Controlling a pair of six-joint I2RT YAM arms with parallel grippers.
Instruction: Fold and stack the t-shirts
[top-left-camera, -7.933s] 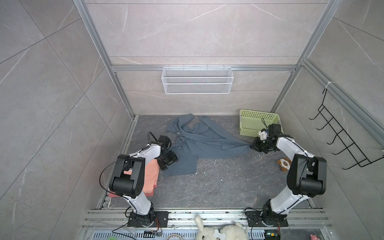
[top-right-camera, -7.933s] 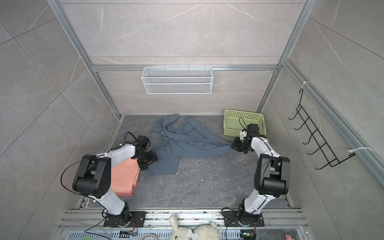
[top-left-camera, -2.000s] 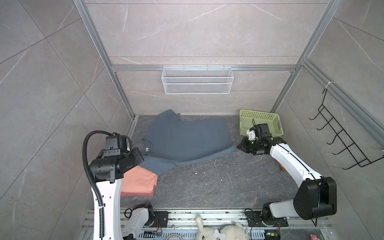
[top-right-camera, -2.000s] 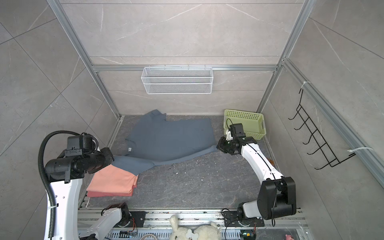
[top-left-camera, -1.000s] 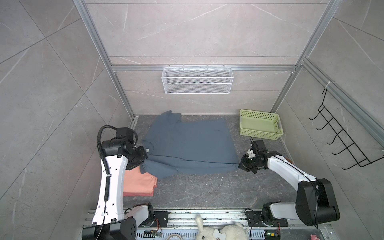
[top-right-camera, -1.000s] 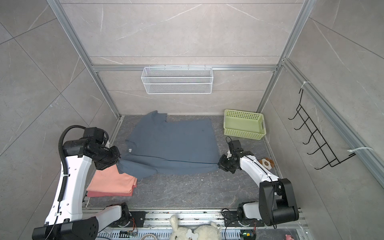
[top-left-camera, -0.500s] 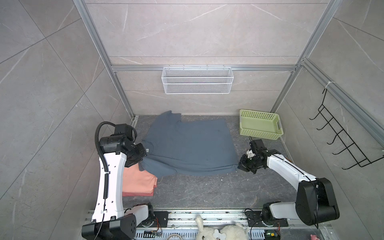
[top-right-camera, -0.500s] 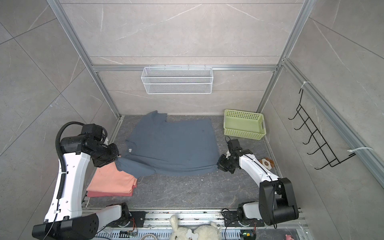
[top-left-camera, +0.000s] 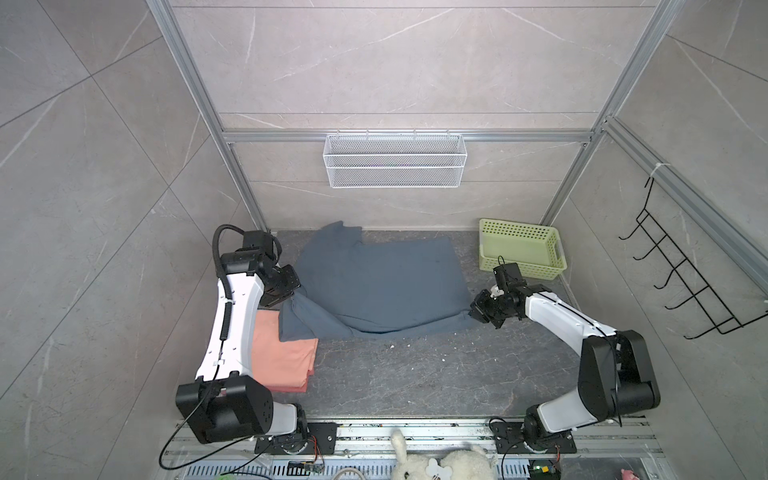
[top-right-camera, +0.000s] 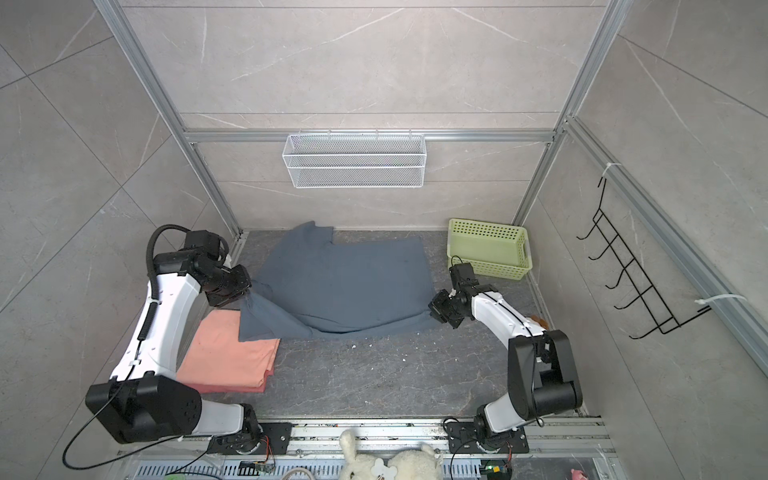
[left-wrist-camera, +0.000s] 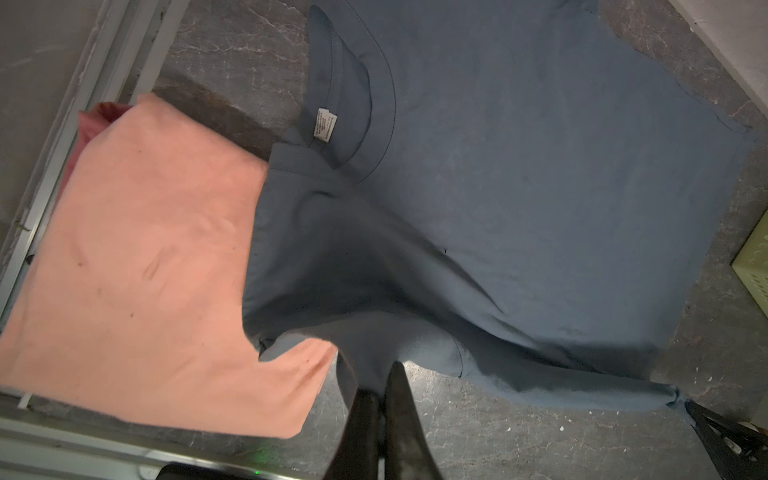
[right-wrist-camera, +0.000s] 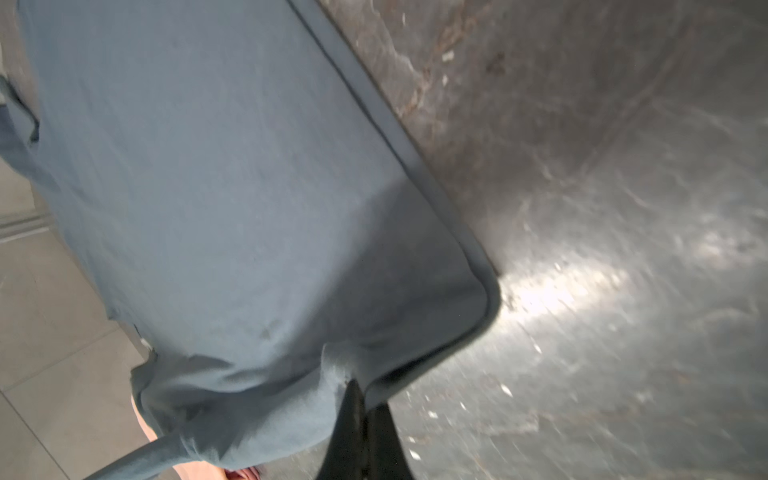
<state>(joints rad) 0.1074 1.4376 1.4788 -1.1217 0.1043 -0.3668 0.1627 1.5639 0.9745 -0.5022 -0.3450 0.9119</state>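
The left gripper draws back over the bare floor (top-left-camera: 332, 364) (left-wrist-camera: 329, 409) beside the salmon-pink stack next and releases the blue-grey t-shirt, because the t-shirt's near edge still sags in a fold.
A slate blue-grey t-shirt (top-left-camera: 374, 286) lies spread on the dark floor, collar and label (left-wrist-camera: 324, 126) to the left. My left gripper (top-left-camera: 293, 293) is shut on its near left corner, lifted above the floor. My right gripper (top-left-camera: 473, 313) is shut on the near right hem corner (right-wrist-camera: 478, 307), low over the floor. The edge between them sags, and a sleeve (top-right-camera: 257, 324) drapes over the corner of a folded salmon-pink stack of t-shirts (top-right-camera: 228, 357) at the near left. In the wrist views both pairs of fingers pinch blue cloth, left gripper (left-wrist-camera: 384, 382), right gripper (right-wrist-camera: 361, 395).
A pale green basket (top-left-camera: 519, 253) stands at the far right, just behind my right arm. A wire basket (top-left-camera: 395, 160) hangs on the back wall and a black hook rack (top-left-camera: 685, 282) on the right wall. A small brown-and-white plush (top-right-camera: 538, 321) lies by the right wall.
My left gripper has carried the shirt's near left corner slightly away from the front, while my right gripper has stayed low. Before that the crumpled shirt was pulled out flat.
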